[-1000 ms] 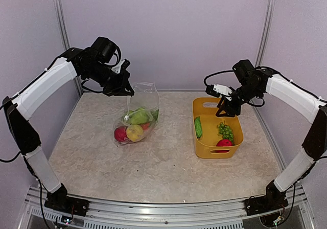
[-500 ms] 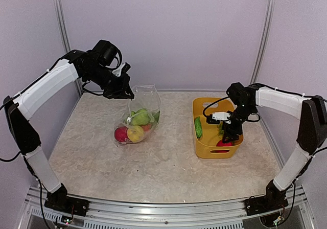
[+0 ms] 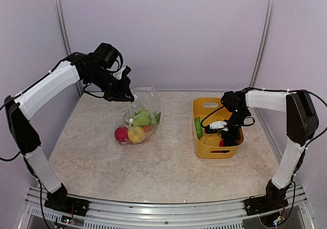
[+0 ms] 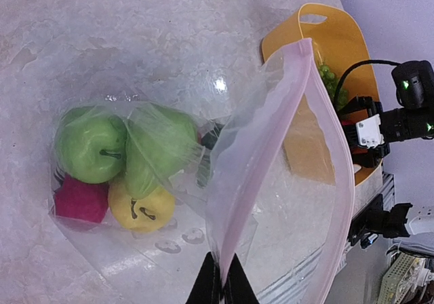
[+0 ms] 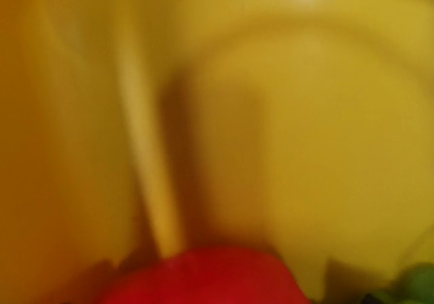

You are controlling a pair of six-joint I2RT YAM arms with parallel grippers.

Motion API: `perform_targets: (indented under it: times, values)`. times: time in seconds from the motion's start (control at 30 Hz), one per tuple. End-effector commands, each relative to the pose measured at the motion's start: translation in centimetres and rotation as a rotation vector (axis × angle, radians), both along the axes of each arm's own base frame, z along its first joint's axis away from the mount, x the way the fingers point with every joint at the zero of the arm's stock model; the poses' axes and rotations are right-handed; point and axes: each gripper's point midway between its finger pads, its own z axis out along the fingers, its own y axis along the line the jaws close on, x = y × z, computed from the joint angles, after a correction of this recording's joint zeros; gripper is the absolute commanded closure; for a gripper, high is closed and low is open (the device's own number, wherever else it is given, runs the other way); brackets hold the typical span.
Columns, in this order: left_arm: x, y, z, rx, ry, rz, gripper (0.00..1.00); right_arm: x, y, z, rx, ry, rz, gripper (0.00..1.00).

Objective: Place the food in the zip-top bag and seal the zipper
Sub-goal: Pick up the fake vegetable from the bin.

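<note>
Next, my right gripper moves down a little further into the yellow basket [image 3: 209, 105] and closes around the red pepper [image 3: 222, 142], since the pepper lies between its open fingers.
The clear zip-top bag [image 3: 144, 100] hangs upright with its mouth open. My left gripper [image 3: 125, 93] is shut on its pink-tinted zipper strip [image 4: 264, 141], pinched between the fingertips [image 4: 222, 285]. Two green round fruits [image 4: 91, 148], a yellow one [image 4: 139, 205] and a red one [image 4: 78, 199] lie in the bag's bottom. My right gripper [image 3: 225, 137] is down inside the yellow basket [image 3: 209, 105]. Its jaws stand apart on either side of the red pepper [image 5: 203, 277]; that view is blurred. The cucumber [image 3: 198, 127] lies at the basket's left wall. The grapes [image 4: 330, 80] are partly hidden.
The basket stands right of the bag on the speckled table [image 3: 168, 162]. Purple walls close in the back and both sides. The right arm's cable [image 3: 210, 117] loops over the basket.
My right gripper has dropped from above the basket's far rim into the basket, down onto the red pepper. My left gripper has held the bag's edge and shifted only slightly.
</note>
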Motion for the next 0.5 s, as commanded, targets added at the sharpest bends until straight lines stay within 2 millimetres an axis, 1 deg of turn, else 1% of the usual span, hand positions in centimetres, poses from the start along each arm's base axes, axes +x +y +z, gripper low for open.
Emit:
perform_targets:
  times: [0.0, 0.07, 0.13, 0.2, 0.27, 0.4, 0.47]
  values:
    - [-0.4, 0.1, 0.7, -0.009, -0.024, -0.006, 0.98, -1.0, -1.3, -1.8, -0.085, 0.079, 0.009, 0.12]
    - [-0.4, 0.1, 0.7, -0.009, -0.025, -0.005, 0.98, -0.7, -1.3, -2.0, -0.088, 0.081, -0.001, 0.17]
    - [-0.4, 0.1, 0.7, -0.011, -0.025, -0.006, 0.98, -0.2, -1.0, -1.9, -0.084, 0.079, -0.011, 0.30]
    - [-0.4, 0.1, 0.7, -0.012, -0.024, -0.006, 0.98, 0.4, -0.5, -1.3, -0.067, 0.074, -0.017, 0.46]
    - [-0.4, 0.1, 0.6, -0.011, -0.021, -0.006, 0.98, 1.1, 0.0, -0.3, -0.040, 0.055, -0.022, 0.55]
    - [-0.4, 0.1, 0.5, -0.011, -0.021, -0.006, 0.98, 2.7, 1.3, 2.8, 0.031, -0.019, -0.032, 0.61]
    - [-0.3, 0.1, 0.4, -0.009, -0.020, -0.004, 0.98, 3.5, 2.1, 4.7, 0.074, -0.059, -0.035, 0.61]
